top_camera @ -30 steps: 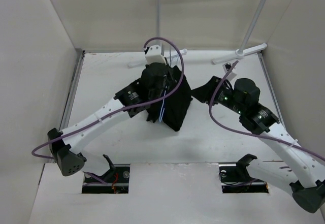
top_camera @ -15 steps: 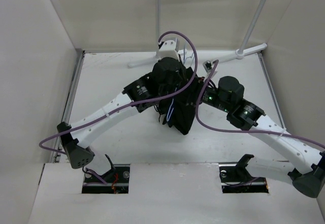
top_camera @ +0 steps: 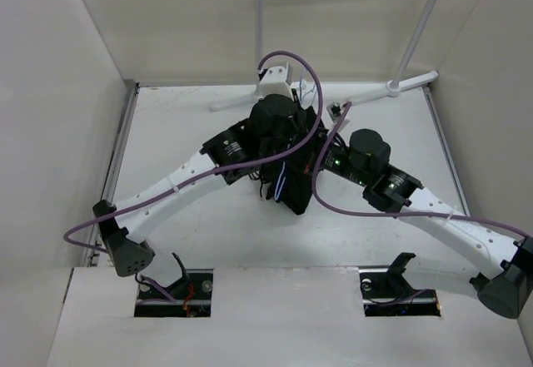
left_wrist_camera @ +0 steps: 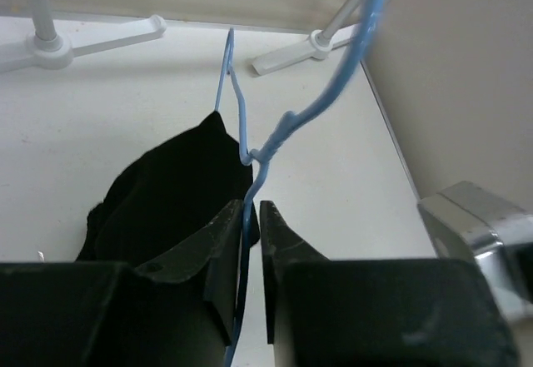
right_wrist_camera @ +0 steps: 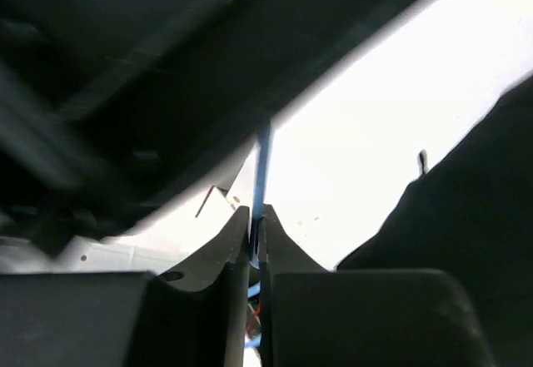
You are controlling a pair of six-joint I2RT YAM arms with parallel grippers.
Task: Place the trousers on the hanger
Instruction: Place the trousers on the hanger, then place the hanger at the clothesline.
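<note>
I will next carry the draped hanger up and outward with my right gripper, then hook and release it on the rack's bare top bar.
The black trousers (top_camera: 296, 190) hang bunched from the thin pale blue hanger (top_camera: 277, 182) at mid table. In the left wrist view the hanger's twisted neck (left_wrist_camera: 287, 121) rises from my left gripper (left_wrist_camera: 251, 209), which is shut on the wire, with the trousers (left_wrist_camera: 166, 192) draped below left. My right gripper (right_wrist_camera: 253, 213) is shut on a straight run of the hanger wire (right_wrist_camera: 264, 155), with the trousers (right_wrist_camera: 475, 209) dark at the right. From above, both grippers meet at the garment, the right gripper (top_camera: 321, 156) at its right side. The left arm's body hides the left fingers there.
A white rack stands at the back, with an upright pole (top_camera: 259, 26), a slanted pole (top_camera: 420, 30) and flat feet (top_camera: 391, 88) on the table. Beige walls close in on the left, back and right. Purple cables loop over both arms.
The left arm carried the hanger and trousers right and back, then held still. The right arm swung left to the garment and closed on the hanger wire.
</note>
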